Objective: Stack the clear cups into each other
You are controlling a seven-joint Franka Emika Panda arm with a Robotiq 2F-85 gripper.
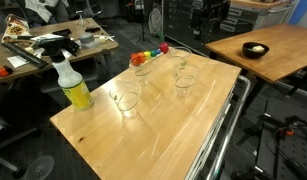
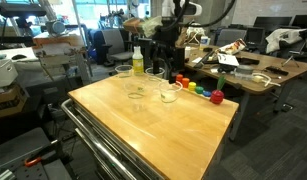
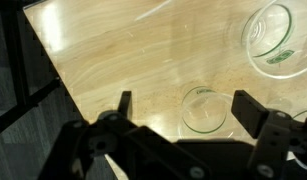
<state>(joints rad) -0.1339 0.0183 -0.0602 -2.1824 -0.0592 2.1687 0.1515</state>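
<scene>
My gripper comes down next with a slight turn onto the side of the rim facing the table edge [image 3: 181,122] of the clear cup below, before closing.
Four clear cups stand upright and apart on the wooden table [image 1: 163,130]. In an exterior view they are at the near left [image 1: 124,100], by the blocks [image 1: 142,66], at mid right [image 1: 184,79] and at the far right [image 1: 181,57]. In the wrist view my gripper [image 3: 185,105] is open and empty, hovering above the table. One clear cup [image 3: 205,108] lies below, between the fingers and nearer the right one. A second cup [image 3: 271,35] is at the top right. A third cup [image 3: 306,118] shows at the right edge. My arm [image 2: 163,40] hangs over the far end of the table.
A yellow spray bottle [image 1: 73,86] stands at the table's left edge and also shows in the other exterior view [image 2: 137,62]. A row of small coloured blocks [image 1: 149,56] lies at the far edge. The table edge and a metal frame [image 3: 23,90] are on the wrist view's left.
</scene>
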